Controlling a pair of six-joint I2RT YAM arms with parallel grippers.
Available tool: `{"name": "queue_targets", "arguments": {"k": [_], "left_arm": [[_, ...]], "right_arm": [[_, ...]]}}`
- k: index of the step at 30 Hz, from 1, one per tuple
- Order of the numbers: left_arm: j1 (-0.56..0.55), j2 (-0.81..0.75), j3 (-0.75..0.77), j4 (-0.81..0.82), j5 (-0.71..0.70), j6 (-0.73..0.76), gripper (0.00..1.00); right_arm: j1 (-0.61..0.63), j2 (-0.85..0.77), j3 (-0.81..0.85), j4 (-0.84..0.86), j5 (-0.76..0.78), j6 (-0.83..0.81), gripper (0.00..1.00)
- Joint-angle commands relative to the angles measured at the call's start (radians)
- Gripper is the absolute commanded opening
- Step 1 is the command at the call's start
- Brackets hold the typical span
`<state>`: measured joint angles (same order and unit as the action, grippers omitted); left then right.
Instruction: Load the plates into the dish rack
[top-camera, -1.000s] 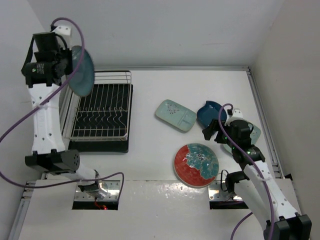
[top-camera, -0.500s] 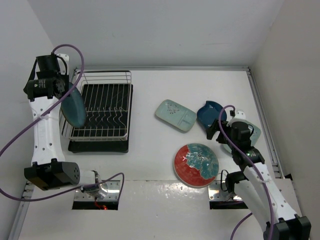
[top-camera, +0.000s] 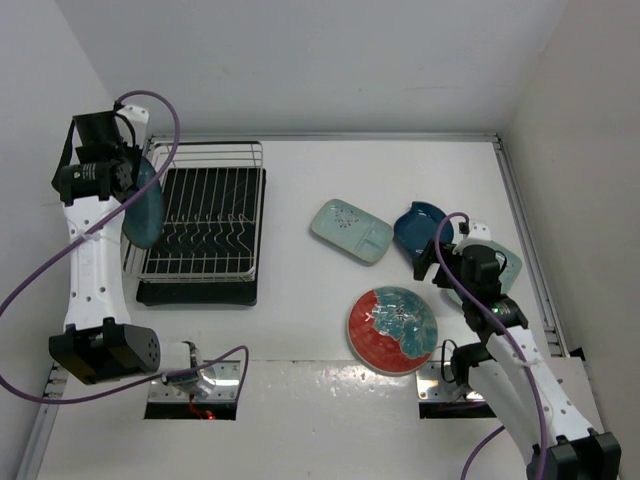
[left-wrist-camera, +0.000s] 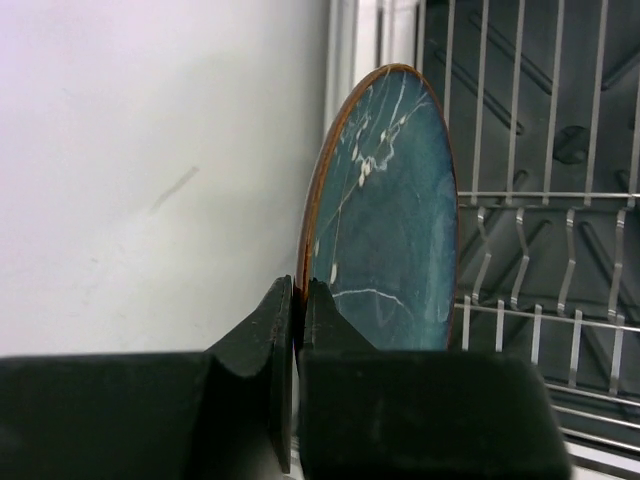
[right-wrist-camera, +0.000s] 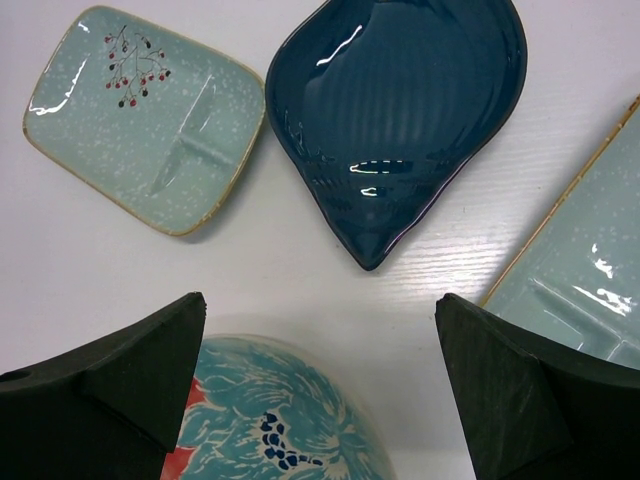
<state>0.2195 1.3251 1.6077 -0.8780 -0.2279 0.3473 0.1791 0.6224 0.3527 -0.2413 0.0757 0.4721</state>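
Note:
The teal plate goes down and toward the wire prongs (top-camera: 182, 229) next with my left gripper, which then releases it among the prongs.
My left gripper (left-wrist-camera: 297, 300) is shut on the rim of the round dark teal plate (left-wrist-camera: 385, 230), held on edge at the left side of the dish rack (top-camera: 205, 222); in the top view the plate (top-camera: 145, 205) stands at the rack's left rail. My right gripper (right-wrist-camera: 320, 330) is open and empty above the table among the other plates: the red round plate (top-camera: 392, 328), a mint rectangle (top-camera: 350, 231), the dark-blue leaf dish (top-camera: 418, 226) and a second mint rectangle (top-camera: 505, 268) partly hidden by the arm. They also show in the right wrist view: leaf dish (right-wrist-camera: 400, 110), mint plate (right-wrist-camera: 140, 115), red plate (right-wrist-camera: 270, 425).
The rack's wire prongs (left-wrist-camera: 540, 260) lie right of the teal plate, the white side wall (left-wrist-camera: 150, 150) close on its left. The table's right rail (top-camera: 525, 240) runs beside the right arm.
The left arm has lowered the teal plate from high above the rack's back left corner down to the rack's left side. The right arm has barely moved.

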Motion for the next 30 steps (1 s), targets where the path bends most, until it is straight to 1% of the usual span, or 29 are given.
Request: {"name": "queue_targets", "arguments": {"k": [1, 3, 7, 11, 15, 19, 24, 28, 30], "left_arm": [[0.011, -0.047, 0.064, 0.177, -0.036, 0.100, 0.00], [0.020, -0.047, 0.041, 0.189, -0.036, 0.101, 0.00], [0.030, -0.058, -0.043, 0.200, 0.015, 0.088, 0.00], [0.055, -0.067, -0.083, 0.200, 0.036, 0.067, 0.00], [0.064, -0.076, -0.092, 0.200, 0.045, 0.058, 0.00], [0.075, -0.076, -0.153, 0.209, 0.045, 0.049, 0.00], [0.136, -0.087, -0.311, 0.272, 0.129, 0.018, 0.00], [0.159, -0.087, -0.336, 0.292, 0.162, 0.007, 0.00], [0.179, -0.087, -0.345, 0.292, 0.174, 0.007, 0.02]], "right_arm": [[0.006, -0.010, -0.004, 0.046, 0.006, 0.011, 0.96], [0.005, -0.015, -0.008, 0.048, 0.012, 0.014, 0.96], [0.003, -0.024, -0.008, 0.039, 0.024, 0.013, 0.96], [0.002, -0.026, 0.002, 0.025, 0.029, 0.007, 0.96], [0.007, -0.023, 0.003, 0.025, 0.030, 0.011, 0.96], [0.003, -0.024, 0.002, 0.023, 0.029, 0.011, 0.96], [0.005, -0.029, 0.002, 0.019, 0.029, 0.007, 0.96], [0.003, -0.029, 0.011, -0.006, 0.021, -0.007, 0.96], [0.003, -0.021, 0.009, -0.004, -0.023, -0.016, 1.00]]}}
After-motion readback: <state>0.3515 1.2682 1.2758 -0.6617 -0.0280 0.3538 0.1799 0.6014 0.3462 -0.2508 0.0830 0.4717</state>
